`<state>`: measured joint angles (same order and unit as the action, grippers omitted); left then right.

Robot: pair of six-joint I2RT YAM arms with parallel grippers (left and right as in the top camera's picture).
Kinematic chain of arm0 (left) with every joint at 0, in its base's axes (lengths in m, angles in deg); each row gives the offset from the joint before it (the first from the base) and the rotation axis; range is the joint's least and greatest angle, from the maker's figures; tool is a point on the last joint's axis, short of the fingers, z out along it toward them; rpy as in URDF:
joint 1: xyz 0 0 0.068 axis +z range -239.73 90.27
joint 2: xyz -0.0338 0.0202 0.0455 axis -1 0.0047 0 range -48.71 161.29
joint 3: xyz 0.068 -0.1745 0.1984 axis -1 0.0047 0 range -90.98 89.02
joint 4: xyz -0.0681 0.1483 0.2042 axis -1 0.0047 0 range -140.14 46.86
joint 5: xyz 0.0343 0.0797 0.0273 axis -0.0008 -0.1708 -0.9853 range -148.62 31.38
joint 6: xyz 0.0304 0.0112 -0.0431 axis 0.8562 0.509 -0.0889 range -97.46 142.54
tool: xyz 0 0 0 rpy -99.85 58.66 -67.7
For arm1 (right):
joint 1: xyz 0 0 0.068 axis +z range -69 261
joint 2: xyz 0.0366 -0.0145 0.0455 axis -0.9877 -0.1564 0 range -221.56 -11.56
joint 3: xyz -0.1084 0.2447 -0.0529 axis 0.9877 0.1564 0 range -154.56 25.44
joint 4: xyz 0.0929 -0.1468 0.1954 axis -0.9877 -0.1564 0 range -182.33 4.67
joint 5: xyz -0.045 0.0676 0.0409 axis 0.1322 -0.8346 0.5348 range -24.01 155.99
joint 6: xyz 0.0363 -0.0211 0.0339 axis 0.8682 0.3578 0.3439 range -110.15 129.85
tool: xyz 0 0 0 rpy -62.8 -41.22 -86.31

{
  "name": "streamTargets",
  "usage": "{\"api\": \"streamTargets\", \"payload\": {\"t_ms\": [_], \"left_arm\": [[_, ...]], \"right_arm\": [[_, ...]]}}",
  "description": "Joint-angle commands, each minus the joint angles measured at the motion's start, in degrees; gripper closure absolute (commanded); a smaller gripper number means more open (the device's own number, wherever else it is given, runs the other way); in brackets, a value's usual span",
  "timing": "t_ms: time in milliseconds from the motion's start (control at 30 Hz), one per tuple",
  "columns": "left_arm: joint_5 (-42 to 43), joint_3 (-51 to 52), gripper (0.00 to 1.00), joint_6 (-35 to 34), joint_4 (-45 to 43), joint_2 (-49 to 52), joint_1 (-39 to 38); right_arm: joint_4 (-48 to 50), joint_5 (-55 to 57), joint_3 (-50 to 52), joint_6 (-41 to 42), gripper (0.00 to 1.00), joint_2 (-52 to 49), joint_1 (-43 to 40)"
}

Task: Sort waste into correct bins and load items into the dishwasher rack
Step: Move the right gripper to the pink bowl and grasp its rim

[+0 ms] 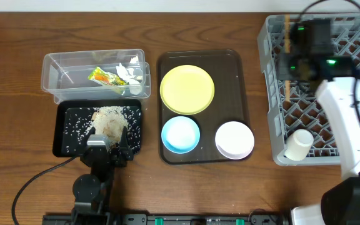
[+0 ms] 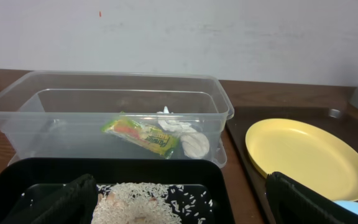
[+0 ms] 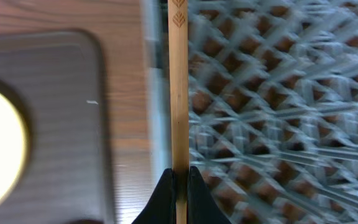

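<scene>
The chopstick will next go down in my right gripper toward the rack's side by the serving tray, and then my right gripper will let go of it there.
My right gripper (image 1: 290, 62) is shut on a thin wooden chopstick (image 1: 287, 87) and holds it over the left side of the grey dishwasher rack (image 1: 355, 37). In the right wrist view the chopstick (image 3: 179, 93) runs straight up from the closed fingers (image 3: 179, 177). A small white cup (image 1: 299, 144) lies in the rack's near left corner. My left gripper (image 1: 108, 149) is open and empty over the near edge of the black tray (image 1: 67, 140), which holds the rice heap (image 1: 108, 119). The clear tub (image 1: 58, 72) holds the snack wrapper (image 1: 105, 77) and paper scraps (image 1: 130, 72).
The dark brown serving tray (image 1: 230, 69) in the middle carries the yellow plate (image 1: 187, 89), the light blue bowl (image 1: 180, 134) and the white bowl (image 1: 234, 139). Loose rice grains are scattered across the black tray. The left arm's cable (image 1: 36, 181) trails over the table at the front left.
</scene>
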<state>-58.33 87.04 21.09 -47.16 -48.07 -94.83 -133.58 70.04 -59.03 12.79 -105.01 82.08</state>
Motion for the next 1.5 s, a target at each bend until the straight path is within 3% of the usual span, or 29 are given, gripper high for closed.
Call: {"api": "streamTargets", "payload": {"t_ms": [0, 233, 500, 633, 700, 967, 1200, 1333, 1467], "left_arm": [[0.1, 1.7, 0.11, 0.4, 1.0, -0.4, -0.1], [0.1, 1.7, 0.11, 0.4, 1.0, -0.4, -0.1], [0.1, 1.7, 0.11, 0.4, 1.0, -0.3, -0.1], [0.1, 1.7, 0.11, 0.4, 1.0, -0.3, -0.1], [0.1, 1.7, 0.11, 0.4, 1.0, -0.4, -0.1], [0.1, 1.7, 0.11, 0.4, 1.0, -0.3, -0.1], [0.1, 1.7, 0.11, 0.4, 1.0, -0.4, -0.1], [0.1, 1.7, 0.11, 0.4, 1.0, -0.4, -0.1], [0.1, 1.7, 0.11, 0.4, 1.0, -0.3, -0.1]], "right_arm": [[-1.0, 0.4, -0.1, -8.2, 0.99, -0.9, -4.0], [-1.2, -5.8, -0.1, -9.2, 0.99, -4.9, -4.4], [-1.0, -0.7, -0.1, -6.7, 0.98, -6.7, -1.8], [-1.6, -0.8, -0.1, -5.0, 0.72, -9.0, -1.7], [-2.4, -4.1, -0.1, -5.1, 0.65, -8.6, -1.1], [-4.4, -16.0, -0.1, -5.1, 0.60, -5.0, 7.0], [-12.9, -12.3, 2.9, -6.7, 0.51, -7.0, 16.4], [-9.8, -6.7, 9.8, -7.5, 0.45, -7.0, 19.0], [-5.5, -5.1, 15.7, -5.3, 0.50, -7.0, 18.9]]}}
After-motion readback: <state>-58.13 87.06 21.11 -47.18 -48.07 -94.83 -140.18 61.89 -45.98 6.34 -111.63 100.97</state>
